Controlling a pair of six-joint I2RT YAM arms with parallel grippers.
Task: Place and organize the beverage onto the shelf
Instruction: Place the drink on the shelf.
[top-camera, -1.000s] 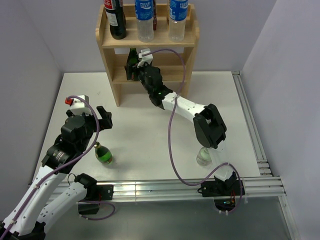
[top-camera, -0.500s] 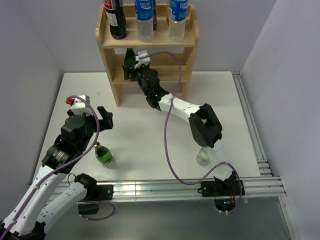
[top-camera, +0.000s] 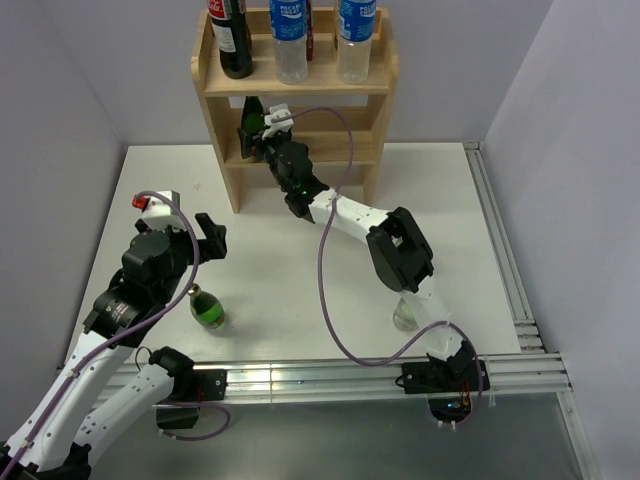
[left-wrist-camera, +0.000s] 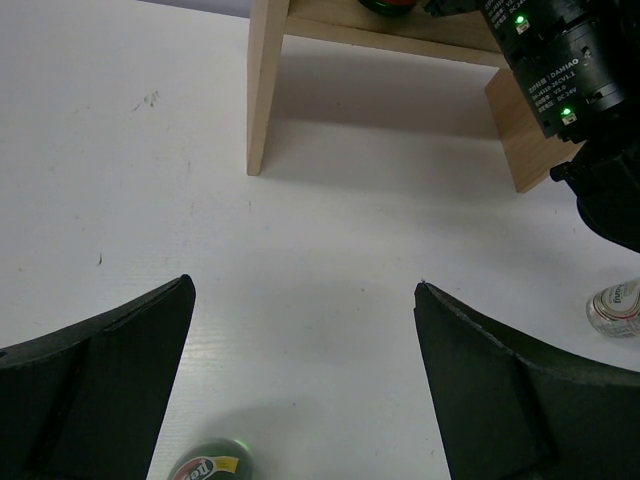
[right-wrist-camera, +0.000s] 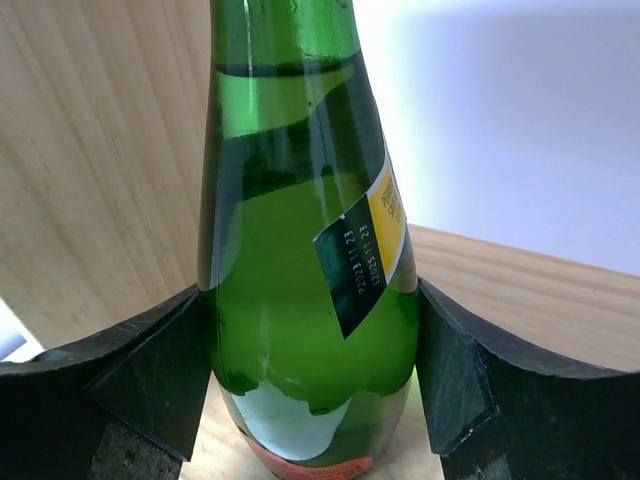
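Observation:
Next, my right gripper pushes the upright green bottle slightly outward by the shelf's side panel onto bare board of the shelf's middle level (right-wrist-camera: 218, 435) and releases it.
The light wood shelf (top-camera: 222, 120) stands at the back of the table. My right gripper (top-camera: 255, 138) reaches into its middle tier and is shut on a green glass bottle (top-camera: 251, 118), upright near the left side panel. In the right wrist view both pads press the bottle (right-wrist-camera: 305, 300). A dark cola bottle (top-camera: 231, 38) and two clear blue-label bottles (top-camera: 290, 38) stand on the top tier. My left gripper (top-camera: 208, 236) is open and empty above a second green bottle (top-camera: 207, 307) on the table; that bottle's base and label show in the left wrist view (left-wrist-camera: 208, 463).
A clear bottle (top-camera: 408, 314) stands on the table beside the right arm's base; another bottle, farther back, shows in the left wrist view (left-wrist-camera: 618, 309). The shelf's lower board and left leg (left-wrist-camera: 264, 90) show ahead of the left gripper. Aluminium rails run along the near and right edges.
My right gripper has carried the green bottle further left and deeper into the shelf's middle tier. The left arm has not moved.

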